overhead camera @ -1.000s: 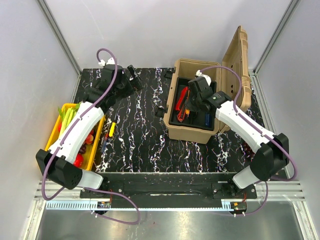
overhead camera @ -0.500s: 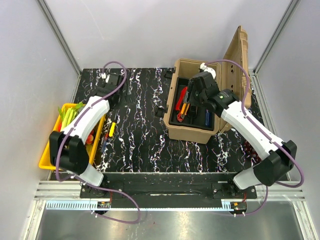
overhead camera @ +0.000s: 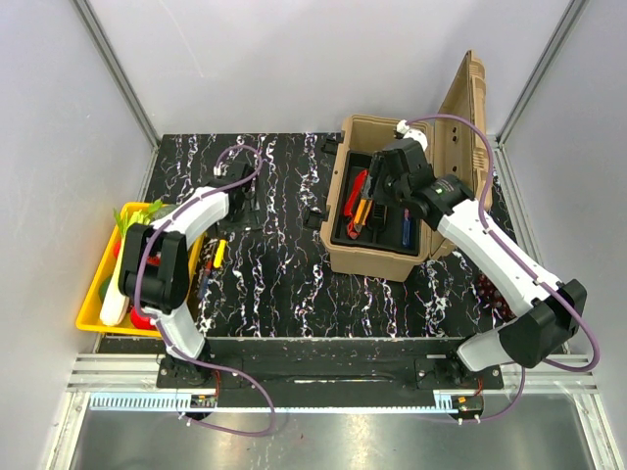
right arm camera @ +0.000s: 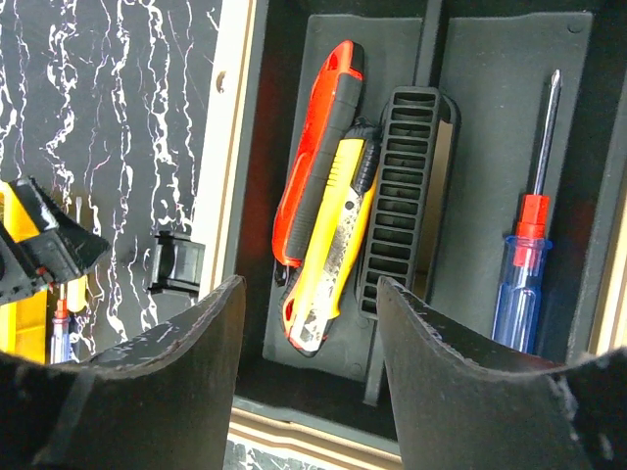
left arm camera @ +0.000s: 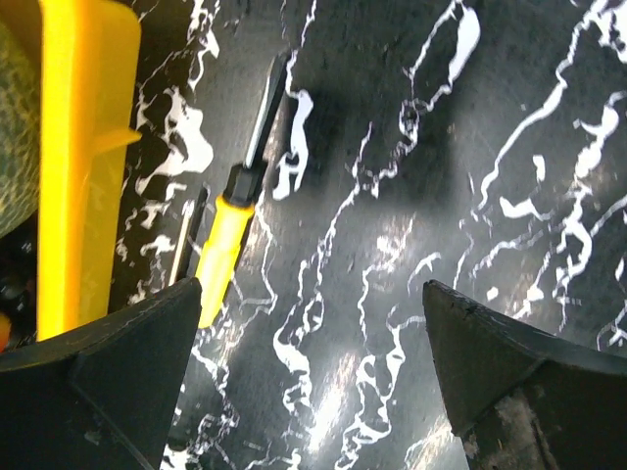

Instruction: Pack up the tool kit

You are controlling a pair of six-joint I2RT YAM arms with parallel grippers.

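The yellow-handled screwdriver (left arm camera: 227, 243) lies nearer the yellow tray than my fingers. My left gripper shifts toward that tray next and lowers to the screwdriver's thin metal stem.
The tan toolbox (overhead camera: 338, 257) stands open at the right, lid (overhead camera: 468, 103) upright. Its black inner tray (right arm camera: 490, 127) holds a red utility knife (right arm camera: 318, 157), a yellow utility knife (right arm camera: 331, 245) and a blue-handled screwdriver (right arm camera: 519, 284). My right gripper (overhead camera: 370, 204) hovers open and empty above the tray, its midpoint (right arm camera: 309, 362) over the knives. My left gripper (overhead camera: 245, 204) is open and empty over the table at the left. A yellow-handled screwdriver (left arm camera: 227, 243) lies on the table just left of its jaws (left arm camera: 309, 377), and also shows in the top view (overhead camera: 217, 253).
The yellow tray of vegetables (overhead camera: 98, 284) sits at the table's left edge, its wall (left arm camera: 83, 166) close to the left gripper. A thin blue-handled tool (overhead camera: 203, 284) lies beside it. Black latches (overhead camera: 315, 217) stick out from the toolbox's left side.
My left arm has folded back and its gripper has moved from the far left corner toward the yellow-handled screwdriver. My right gripper has shifted slightly over the toolbox tray.
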